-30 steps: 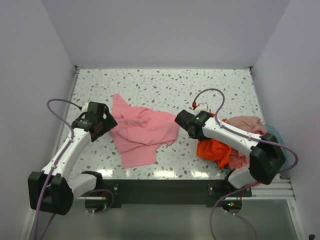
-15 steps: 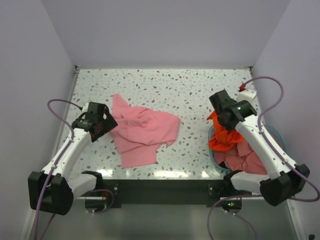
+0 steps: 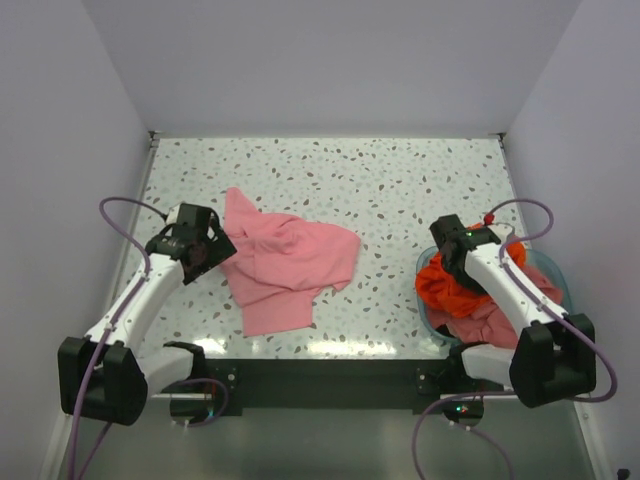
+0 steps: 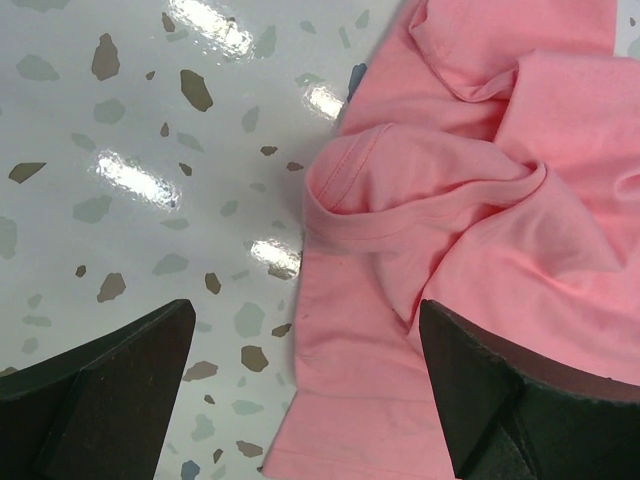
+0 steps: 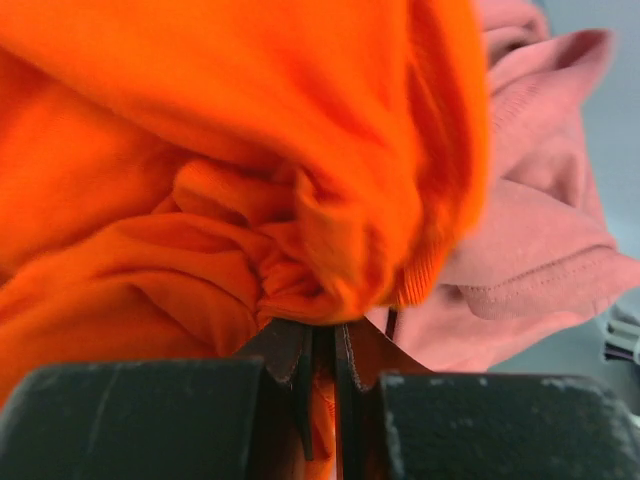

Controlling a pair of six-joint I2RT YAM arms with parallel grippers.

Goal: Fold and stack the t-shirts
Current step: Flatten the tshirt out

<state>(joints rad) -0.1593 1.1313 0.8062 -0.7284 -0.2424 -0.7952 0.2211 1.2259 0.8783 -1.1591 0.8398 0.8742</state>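
Observation:
My left gripper lowers its open fingers around the stitched hem corner [image 3: 230, 259] [image 4: 338, 195] next and closes there, since it stands raised below the gripper at the shirt's edge.
A light pink t-shirt [image 3: 285, 265] lies crumpled on the speckled table, left of centre. My left gripper [image 3: 200, 252] hovers at its left edge, open and empty; the left wrist view shows the shirt's collar and hem [image 4: 440, 230] between the spread fingers [image 4: 100, 390]. A bright orange-red t-shirt [image 3: 450, 285] sits bunched in the pale teal basket [image 3: 545, 265] on top of a darker salmon-pink t-shirt [image 3: 500, 320]. My right gripper [image 3: 452, 258] is shut on a fold of the orange-red shirt [image 5: 250, 180]; the salmon-pink shirt [image 5: 530, 230] lies beside it.
White walls close the table on the left, back and right. The basket stands at the table's front right corner. Purple cables loop from both arms. A black rail runs along the near edge.
My right arm swung from the table's centre to the right, carrying the orange-red shirt, and now is lowered over the basket. My left gripper and the light pink shirt stayed put.

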